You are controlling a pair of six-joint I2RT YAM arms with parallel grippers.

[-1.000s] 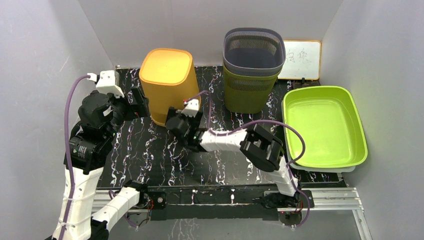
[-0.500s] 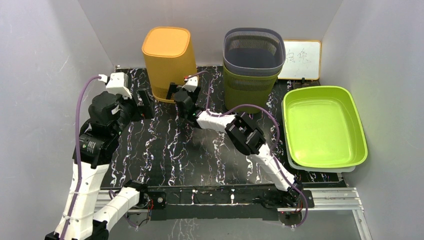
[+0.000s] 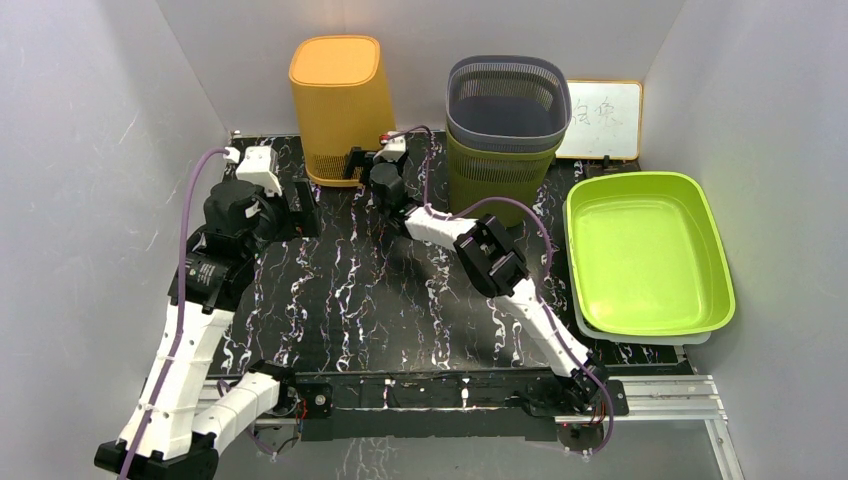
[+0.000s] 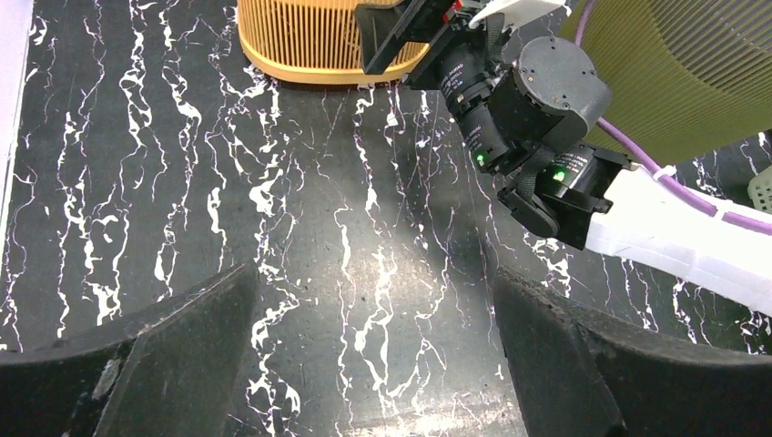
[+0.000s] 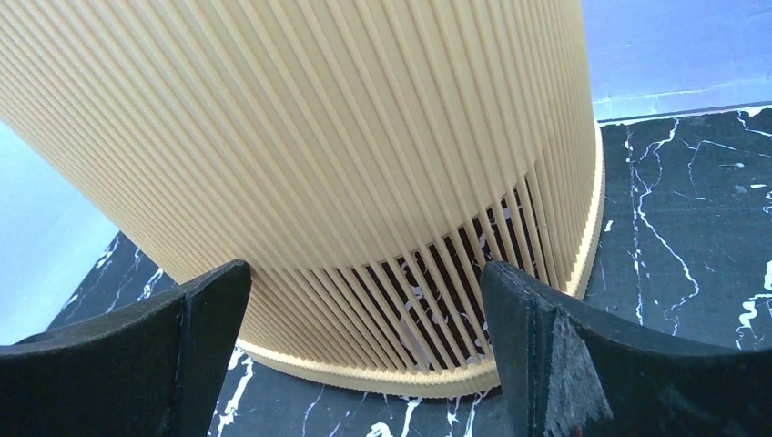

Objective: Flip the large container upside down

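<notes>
My right gripper will move up and across onto the grey mesh basket's bin-side rim [image 3: 449, 98], because this rim is above the gripper and to its right in the top view.
The large container [image 3: 338, 110] is an orange ribbed bin. It stands with its opening down on the black marble table [image 3: 360, 300], at the back left by the wall. My right gripper [image 3: 358, 165] is open, right in front of the bin's lower slatted wall [image 5: 364, 164]. The right wrist view shows the right gripper [image 5: 364, 273] with nothing clamped between its jaws. Whether they touch the bin I cannot tell. My left gripper [image 3: 300, 210] is open and empty over bare table [image 4: 375, 282]. It sits nearer than the bin's rim [image 4: 314, 55] and to its left.
A grey mesh basket nested in an olive one [image 3: 505, 110] stands just right of the right wrist. A lime green tray [image 3: 645, 250] lies at the far right, with a small whiteboard [image 3: 603, 118] behind it. White walls close in the back and sides.
The orange bin has moved from mid-table back to the wall and now stands straight. The right arm stretched back with it, jaws open throughout. The left arm came down a little.
</notes>
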